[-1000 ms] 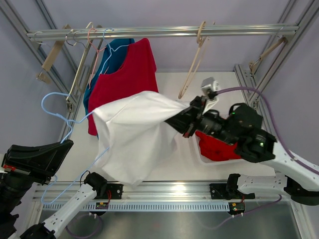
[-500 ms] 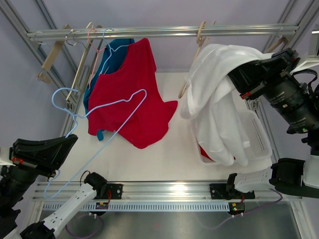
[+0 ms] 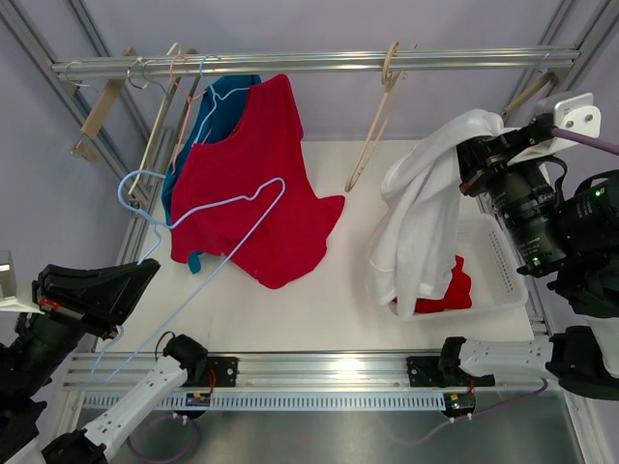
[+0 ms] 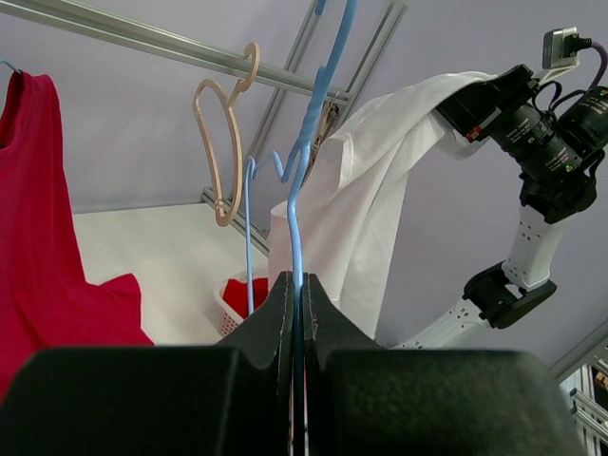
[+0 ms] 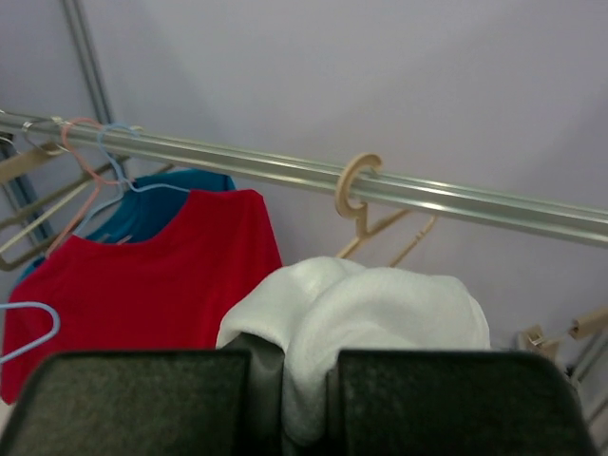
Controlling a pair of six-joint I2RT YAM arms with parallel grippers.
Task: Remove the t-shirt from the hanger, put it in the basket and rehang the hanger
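Note:
My right gripper comes down next, fingers tipping down, over the white basket (image 3: 508,280), which lies below it. Then it releases the t-shirt (image 3: 421,227), since the t-shirt hangs free of the hanger.
The white t-shirt (image 3: 421,227) hangs free of the hanger from my right gripper (image 3: 472,159), which is shut on a bunch of its cloth high over the white basket (image 3: 508,280). In the right wrist view the cloth (image 5: 380,323) bulges out between the jaws. The light blue wire hanger (image 3: 208,227) is bare and tilted; my left gripper (image 3: 121,290) is shut on its shoulder wire, close to the neck, at the near left. In the left wrist view the blue wire (image 4: 304,190) runs up from the closed jaws, with the white t-shirt (image 4: 370,190) to the right.
A red shirt (image 3: 251,184) and a blue shirt (image 3: 218,101) hang on the rail (image 3: 319,63) at the left. A beige hanger (image 3: 377,106) hangs mid-rail. Red cloth (image 3: 450,290) lies in the basket. Frame posts stand on both sides.
The right gripper pulled the white t-shirt off the blue hanger, swung it right and now holds it over the basket. The bare hanger stayed in the left gripper and shifted slightly.

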